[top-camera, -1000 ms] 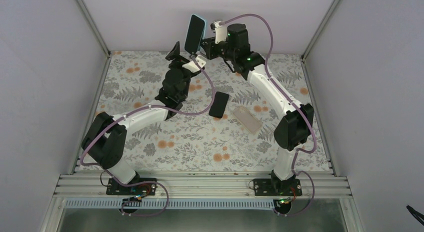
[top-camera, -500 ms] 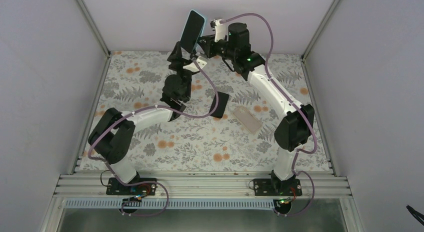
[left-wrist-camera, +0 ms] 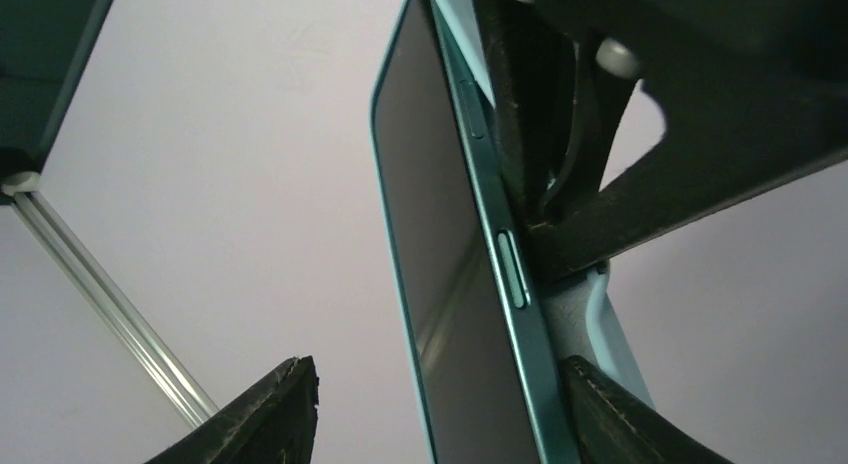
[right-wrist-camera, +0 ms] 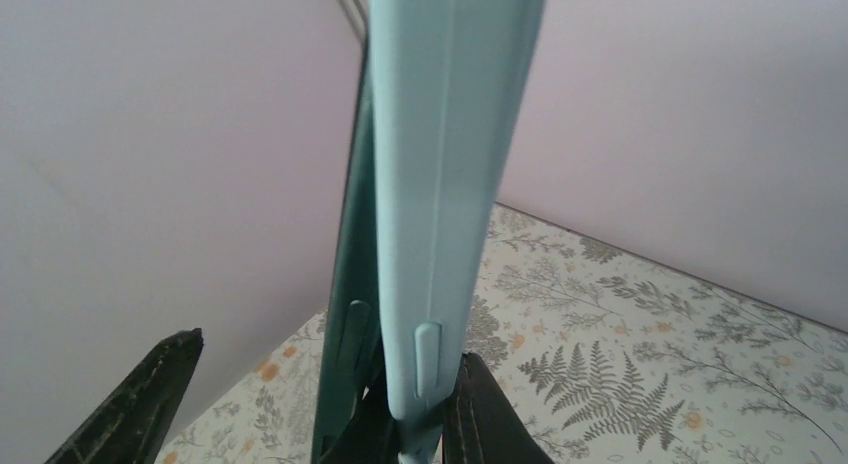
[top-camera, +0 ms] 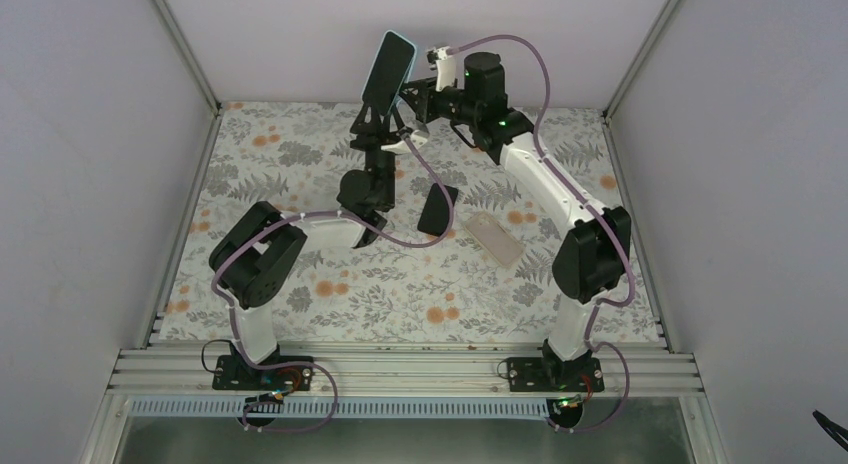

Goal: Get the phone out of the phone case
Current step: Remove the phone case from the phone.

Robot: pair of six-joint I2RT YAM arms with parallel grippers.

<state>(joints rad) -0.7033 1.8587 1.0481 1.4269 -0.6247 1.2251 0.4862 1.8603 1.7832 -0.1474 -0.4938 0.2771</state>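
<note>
My right gripper should move back and down and release the case on the bare mat there, by the black slab's near end.
The phone point(top-camera: 386, 68), with a dark screen and teal frame, sits in a light blue case and is held high near the back wall. My right gripper point(top-camera: 414, 88) is shut on the case point(right-wrist-camera: 450, 184). One finger sits between the case and the phone point(right-wrist-camera: 350, 314), which is peeled away from the case on that side. My left gripper point(top-camera: 378, 114) is closing just below. In the left wrist view its jaws point(left-wrist-camera: 440, 414) straddle the phone's screen point(left-wrist-camera: 440, 244), with the case point(left-wrist-camera: 612, 329) by the right finger.
A black phone-shaped slab point(top-camera: 437, 209) and a pale beige case point(top-camera: 493, 237) lie on the floral mat point(top-camera: 330, 284) at mid table. The back wall is close behind the held phone. A black left-gripper finger point(right-wrist-camera: 135, 404) shows in the right wrist view.
My left arm has shifted a little and begun closing its gripper around the phone's lower end. The right gripper has tilted the phone a little to the right.
</note>
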